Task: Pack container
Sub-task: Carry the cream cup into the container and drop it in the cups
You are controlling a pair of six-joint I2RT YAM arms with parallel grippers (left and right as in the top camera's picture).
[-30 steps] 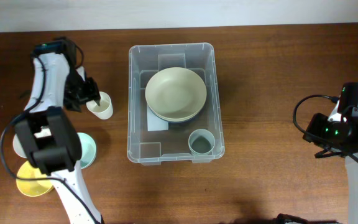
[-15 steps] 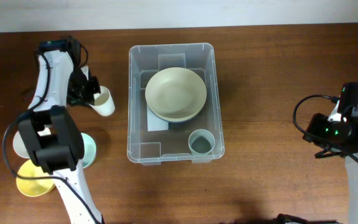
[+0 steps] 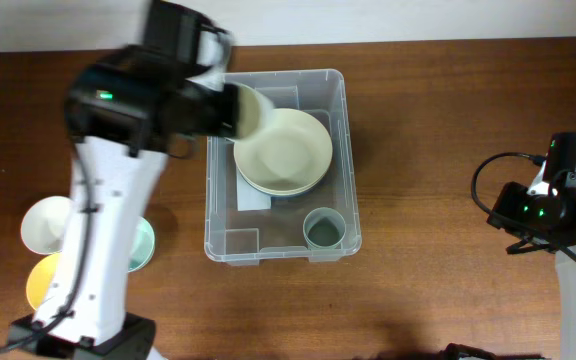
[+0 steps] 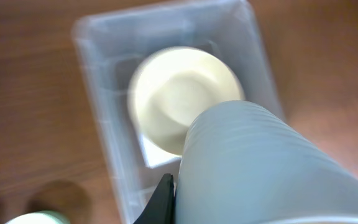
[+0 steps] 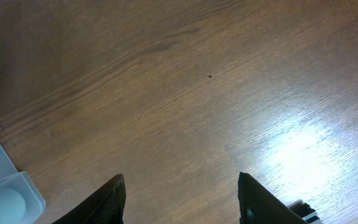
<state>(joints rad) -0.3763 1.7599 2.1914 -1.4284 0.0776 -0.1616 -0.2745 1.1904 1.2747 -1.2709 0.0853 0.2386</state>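
My left gripper moves back past the cream bowl next. It then lowers the pale cup into the grey-green cup's opening (image 3: 324, 229), open in the container's near corner.
The container (image 3: 340, 150) is a clear rectangular bin in the middle of the table. In it lie a cream bowl (image 3: 286, 150) stacked on another and a small grey-green cup (image 3: 323, 230). My left gripper (image 3: 230, 110) is shut on a pale cup (image 3: 248, 112), held on its side, blurred, above the container's back left part. In the left wrist view the cup (image 4: 260, 168) fills the lower right, with one black finger (image 4: 165, 199) pressed against it above the bin and bowl (image 4: 182, 99). My right gripper (image 5: 182, 199) stands open above bare wood at the right.
A white bowl (image 3: 48, 222), a mint bowl (image 3: 144, 243) and a yellow bowl (image 3: 36, 283) lie at the left, partly under my left arm. A corner of the container (image 5: 5, 193) shows at the right wrist view's lower left.
My left gripper closed on the pale cup left of the container, lifted it and swung it right, over the container's back left. The right arm has not moved.
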